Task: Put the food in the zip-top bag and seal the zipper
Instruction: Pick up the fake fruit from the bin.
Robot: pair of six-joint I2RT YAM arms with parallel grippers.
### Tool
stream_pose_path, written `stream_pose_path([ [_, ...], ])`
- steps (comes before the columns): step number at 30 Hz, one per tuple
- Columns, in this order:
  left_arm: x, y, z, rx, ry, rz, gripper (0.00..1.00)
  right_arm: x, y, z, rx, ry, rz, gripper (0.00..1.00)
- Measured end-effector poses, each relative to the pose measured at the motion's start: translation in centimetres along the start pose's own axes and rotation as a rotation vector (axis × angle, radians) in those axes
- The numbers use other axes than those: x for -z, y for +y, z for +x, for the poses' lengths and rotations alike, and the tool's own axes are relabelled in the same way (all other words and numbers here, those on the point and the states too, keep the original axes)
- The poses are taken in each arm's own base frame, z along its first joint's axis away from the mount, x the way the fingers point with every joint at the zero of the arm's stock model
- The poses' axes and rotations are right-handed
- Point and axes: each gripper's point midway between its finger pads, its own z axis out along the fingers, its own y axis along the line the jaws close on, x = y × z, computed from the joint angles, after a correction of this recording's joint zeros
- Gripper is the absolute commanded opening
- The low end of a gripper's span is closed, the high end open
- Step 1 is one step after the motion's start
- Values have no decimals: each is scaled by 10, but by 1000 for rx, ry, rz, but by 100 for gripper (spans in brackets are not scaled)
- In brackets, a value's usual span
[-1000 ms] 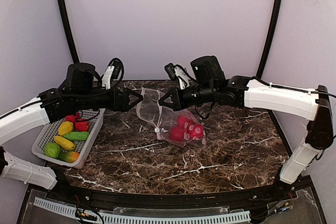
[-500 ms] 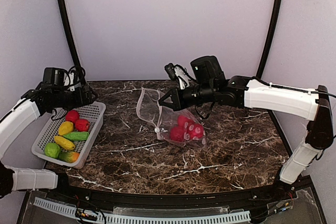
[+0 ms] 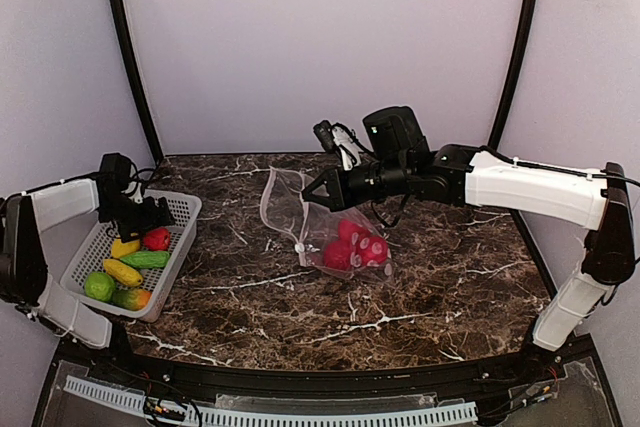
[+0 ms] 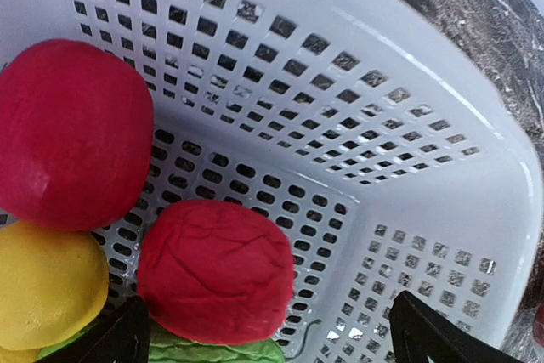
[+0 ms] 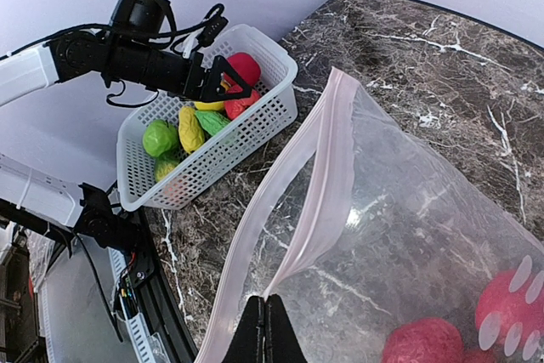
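My left gripper needs to go down and to the left in its wrist view next, to close around the wrinkled red piece [image 3: 157, 239] [image 4: 217, 269], because that piece is below, nearer one finger.
The clear dotted zip-top bag [image 3: 300, 215] lies mid-table with red food [image 3: 355, 243] inside it. My right gripper [image 3: 312, 190] is shut on the bag's pink zipper strip [image 5: 314, 201] and holds the mouth up and open; its tips [image 5: 270, 316] pinch the strip's edge. More food lies in the white basket [image 3: 180, 247]: a wrinkled red piece [image 4: 217, 269], a smooth red one [image 4: 64, 133], a yellow one [image 4: 47, 286] and a green one [image 4: 217, 353]. My left gripper [image 4: 268, 346] hangs open just above the wrinkled red piece, with nothing between its fingers.
The basket stands at the table's left edge and also holds a green cucumber [image 3: 148, 259], a green fruit [image 3: 98, 286] and an orange-green one [image 3: 132, 298]. In the right wrist view my left arm [image 5: 127, 53] reaches over the basket [image 5: 212, 150]. The marble table [image 3: 400, 307] spreads in front.
My left arm has swung from the bag's mouth back to the left and down into the basket, its jaws open throughout. The right arm and the bag have not moved.
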Motion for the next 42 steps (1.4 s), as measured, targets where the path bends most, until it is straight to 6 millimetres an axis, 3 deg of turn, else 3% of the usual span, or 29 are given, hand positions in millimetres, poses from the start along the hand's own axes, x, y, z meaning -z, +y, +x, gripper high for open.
stream_pose_path([
  [9,-31,21,7,22,92,-45,99,4,-2,-3,2,-15,18,0],
  [17,-37,23,-4,2,93,-54,86,6,-2,-4,3,-22,24,0],
  [42,-40,27,-3,-11,109,-71,59,6,-3,-4,3,-23,30,0],
])
